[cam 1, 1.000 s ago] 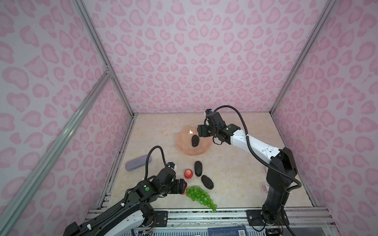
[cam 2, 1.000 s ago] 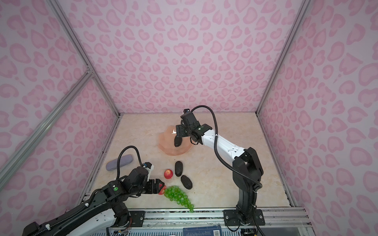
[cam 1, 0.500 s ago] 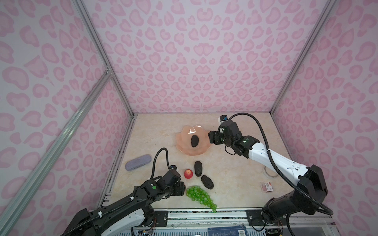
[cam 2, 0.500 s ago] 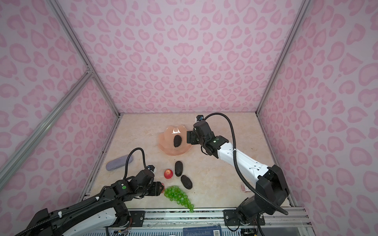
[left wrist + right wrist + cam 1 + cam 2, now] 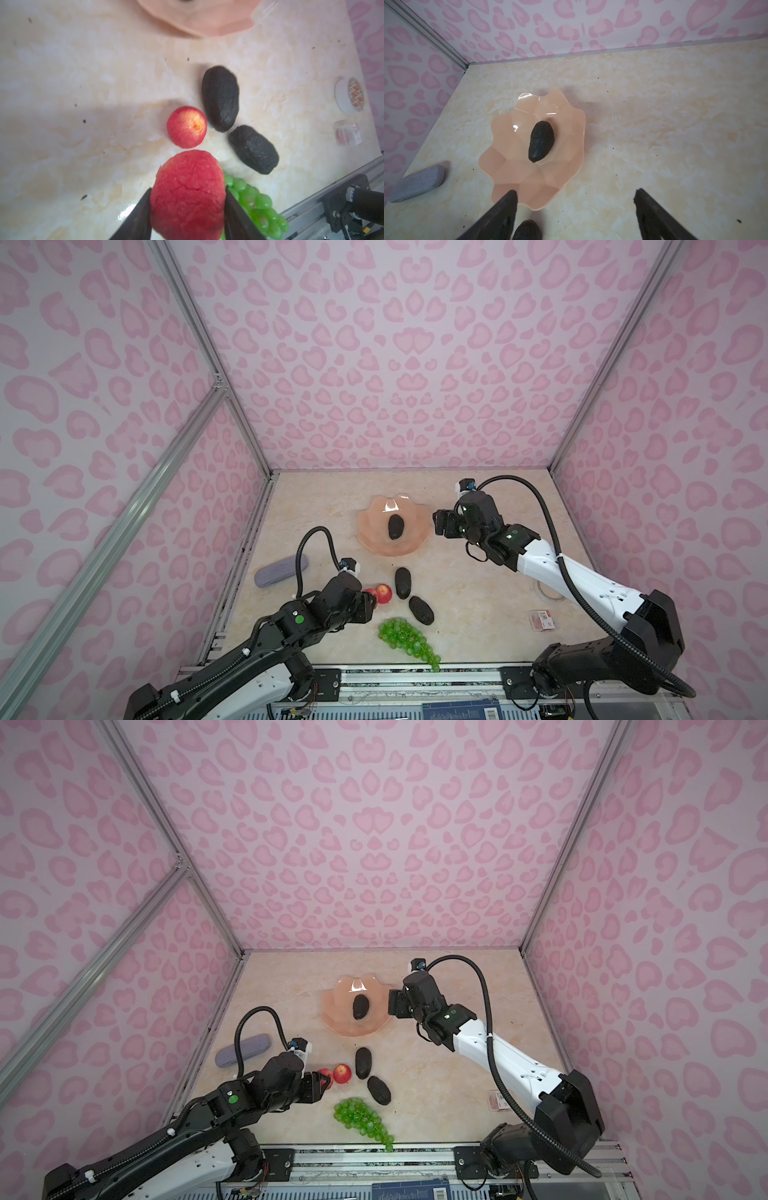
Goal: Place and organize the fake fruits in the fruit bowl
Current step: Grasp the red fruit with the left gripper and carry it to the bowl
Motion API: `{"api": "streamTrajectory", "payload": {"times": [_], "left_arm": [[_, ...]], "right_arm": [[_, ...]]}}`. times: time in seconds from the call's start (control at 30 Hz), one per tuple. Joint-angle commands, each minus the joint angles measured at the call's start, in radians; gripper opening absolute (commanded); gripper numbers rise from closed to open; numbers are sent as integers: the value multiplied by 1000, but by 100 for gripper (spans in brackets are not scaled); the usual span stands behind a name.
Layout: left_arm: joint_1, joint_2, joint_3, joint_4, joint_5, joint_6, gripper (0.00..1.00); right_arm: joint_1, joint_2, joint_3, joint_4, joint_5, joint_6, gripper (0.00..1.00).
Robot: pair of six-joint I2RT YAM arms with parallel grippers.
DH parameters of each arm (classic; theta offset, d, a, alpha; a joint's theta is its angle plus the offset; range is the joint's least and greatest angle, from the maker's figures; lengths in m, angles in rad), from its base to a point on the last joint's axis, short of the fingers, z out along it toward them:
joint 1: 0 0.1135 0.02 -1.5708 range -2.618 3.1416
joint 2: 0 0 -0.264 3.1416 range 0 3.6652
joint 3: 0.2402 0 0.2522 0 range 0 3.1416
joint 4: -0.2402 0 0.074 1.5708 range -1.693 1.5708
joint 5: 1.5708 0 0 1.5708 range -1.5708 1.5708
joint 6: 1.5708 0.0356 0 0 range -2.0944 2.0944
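The avocado by the grapes is outside the bowl, below my right gripper and back toward my base. My right gripper needs to move back and go down over it next.
My left gripper point(image 5: 188, 191) is shut on a red fruit point(image 5: 188, 199) near the table's front left, also seen in a top view point(image 5: 370, 598). A second red fruit point(image 5: 384, 593) lies just beyond it. Two avocados point(image 5: 402, 583) point(image 5: 421, 610) lie on the table beside it, with the green grapes point(image 5: 405, 635) in front. The peach fruit bowl point(image 5: 374, 541) holds one avocado point(image 5: 395, 526). My right gripper point(image 5: 575, 193) is open and empty, hovering just right of the bowl point(image 5: 512, 170), as a top view shows point(image 5: 438, 522).
A grey-purple case point(image 5: 281, 571) lies by the left wall. A round white tub with a patterned top point(image 5: 548, 593) and a small packet point(image 5: 542, 620) sit at the right. A metal rail point(image 5: 374, 672) runs along the front edge.
My left gripper has shut on the red fruit. My right gripper has drawn back from over the bowl to its right side, staying open.
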Motion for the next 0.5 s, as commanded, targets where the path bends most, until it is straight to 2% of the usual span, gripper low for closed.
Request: {"api": "streamTrajectory", "payload": {"times": [0.0,0.2,0.47], "left_arm": [[48,108,125,31,-102,149,54],[221,436,321,144,-2,301,54],[287,797,539,161,-3,364,54]], "right_arm": [[-1,-35,-46,-19,9,12,88],[21,-121,-166,-72,-13,47,87],[110,-180,-296,-100,1,105,86]]}}
